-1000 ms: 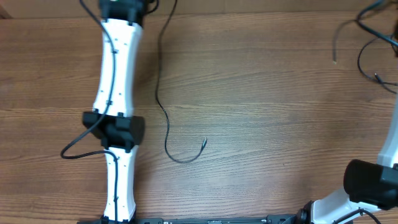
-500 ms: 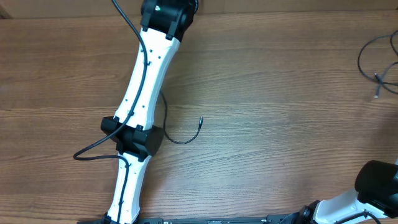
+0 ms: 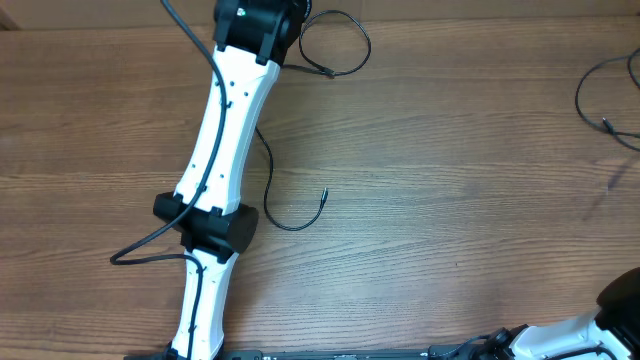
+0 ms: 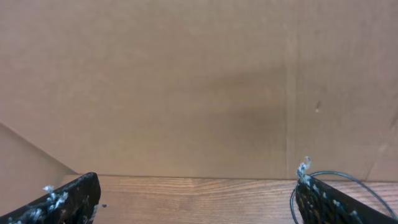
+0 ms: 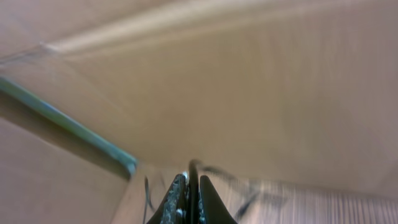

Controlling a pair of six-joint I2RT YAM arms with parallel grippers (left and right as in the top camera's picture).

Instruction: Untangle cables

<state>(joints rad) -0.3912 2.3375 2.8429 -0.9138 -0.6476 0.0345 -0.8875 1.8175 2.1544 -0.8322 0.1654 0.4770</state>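
Since the black cable is still held off the wood, I will lower my right gripper toward the bare tabletop beside the looped cables and release it.
One thin black cable [image 3: 268, 196] curves out from under my left arm [image 3: 222, 130], and its plug end [image 3: 324, 192] lies on the wood. The same cord or another forms a loop [image 3: 345, 40] at the table's far edge, just right of my left wrist. That loop [image 4: 367, 185] also shows beside the right finger [image 4: 326, 202] in the left wrist view. My left gripper [image 4: 198, 186] stands wide open with nothing between its fingers. More cables [image 3: 598, 100] lie at the far right. My right gripper [image 5: 191, 186] is shut on a black cable [image 5: 194, 169], and that view is blurred.
A brown cardboard wall [image 4: 186, 87] rises right behind the table's far edge. My right arm's base [image 3: 615, 310] shows at the bottom right corner. A thick black wire [image 3: 140, 250] fixed to the left arm loops out to its left.
My left gripper has opened and let go of the cable, whose loop now lies at the far edge. The right arm has drawn back toward the bottom right, pulling only the cable it holds.
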